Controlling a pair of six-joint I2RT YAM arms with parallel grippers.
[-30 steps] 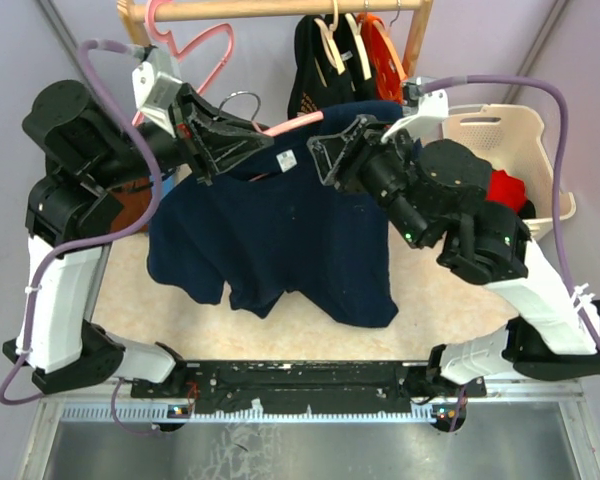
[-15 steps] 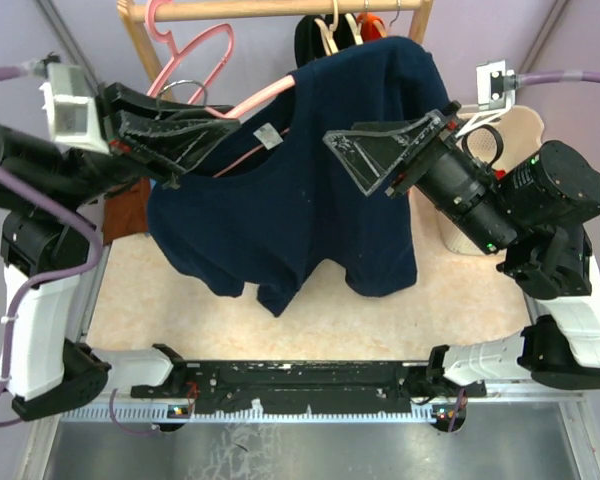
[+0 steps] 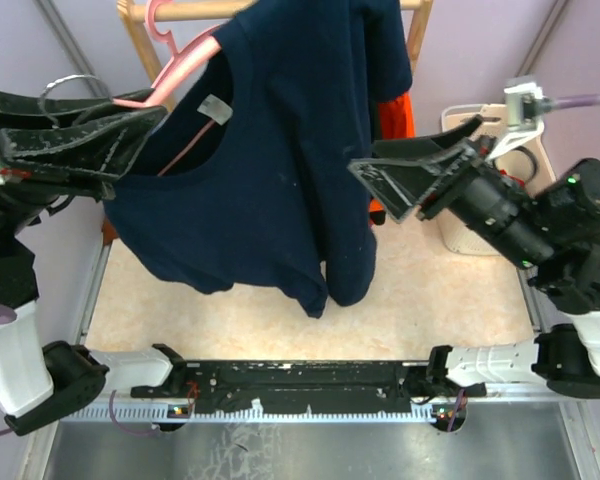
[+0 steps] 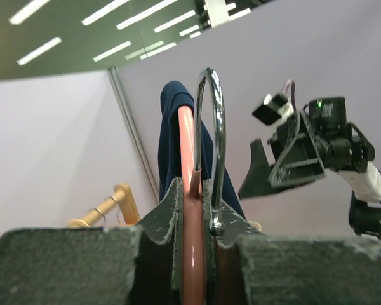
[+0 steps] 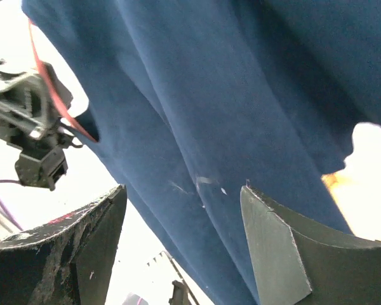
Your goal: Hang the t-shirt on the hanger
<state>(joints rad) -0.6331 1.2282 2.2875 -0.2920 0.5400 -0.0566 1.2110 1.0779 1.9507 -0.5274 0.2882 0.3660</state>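
Note:
Only the hanger's neck is held, so my right gripper needs to lower next toward my left gripper, onto the t-shirt's shoulder cloth over the hanger's end point(image 3: 282, 42) point(image 5: 128, 28).
The navy t-shirt point(image 3: 270, 150) hangs on the pink hanger point(image 3: 140, 100), lifted off the table in front of the rail. Its white neck label point(image 3: 215, 108) shows. My left gripper point(image 3: 145, 112) is shut on the hanger's pink bar, beside the silver hook point(image 3: 70, 85). In the left wrist view the jaws point(image 4: 192, 190) clamp the pink bar point(image 4: 192, 241), with the hook point(image 4: 216, 127) beside it and the shirt point(image 4: 171, 140) behind. My right gripper point(image 3: 368, 190) is open and empty at the shirt's right edge. In its wrist view point(image 5: 183, 190) the shirt point(image 5: 241, 95) fills the space beyond the jaws.
A wooden rail point(image 3: 180, 10) runs across the back with an all-pink hanger point(image 3: 156, 18) on it. An orange shirt point(image 3: 392, 115) hangs behind the navy one. A white basket point(image 3: 460, 120) stands at the right behind my right arm. The tan table mat point(image 3: 430, 290) lies below.
My left arm has lifted the hanger and shirt up off the table toward the rail. My right gripper has stayed open and ended up at the shirt's right edge.

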